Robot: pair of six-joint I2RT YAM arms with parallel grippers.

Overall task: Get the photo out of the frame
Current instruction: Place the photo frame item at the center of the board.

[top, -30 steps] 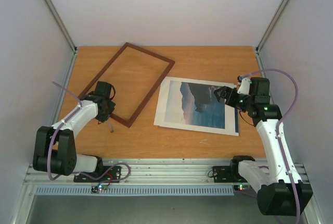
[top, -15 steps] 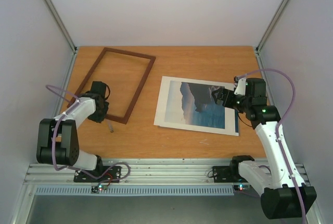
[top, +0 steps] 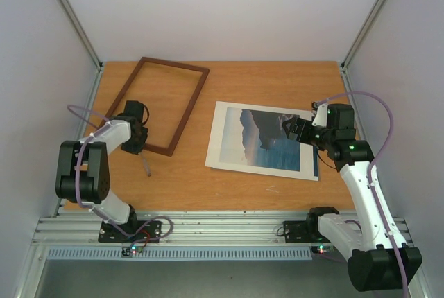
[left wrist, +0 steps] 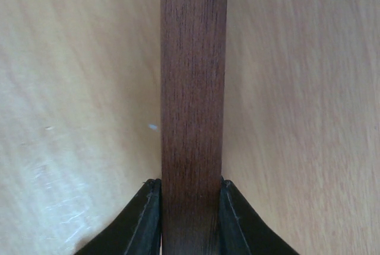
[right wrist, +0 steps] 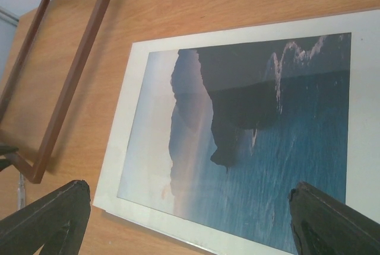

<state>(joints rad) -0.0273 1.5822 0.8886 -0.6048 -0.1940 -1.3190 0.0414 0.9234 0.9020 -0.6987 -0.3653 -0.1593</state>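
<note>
The spot on the wood by the grey stick (top: 138,160) is back of my left gripper. My left gripper will pull the near bar back and let go of it there.
The dark reddish-brown frame (top: 189,111) is held, empty and slightly raised, over the table's back left. My left gripper (top: 135,142) is shut on its near rail; in the left wrist view the fingers (left wrist: 145,213) press both sides of the rail (left wrist: 193,89). The photo (top: 267,138) of blue sea and dark cliffs lies flat to the right of the frame, inside a wide white mat (top: 222,142). My right gripper (top: 290,128) hovers open and empty over the photo's right part. The right wrist view shows the photo (right wrist: 255,124), the mat (right wrist: 129,124), the frame (right wrist: 74,77) and the gripper (right wrist: 190,184).
A small grey stick (top: 146,166) lies on the wood just in front of the frame's near corner. A tiny scrap (top: 272,188) lies in front of the mat. White walls close in the table on the left, back and right.
My left gripper has dragged the frame to the left and turned it, away from the photo. The right gripper has barely moved and stays open.
</note>
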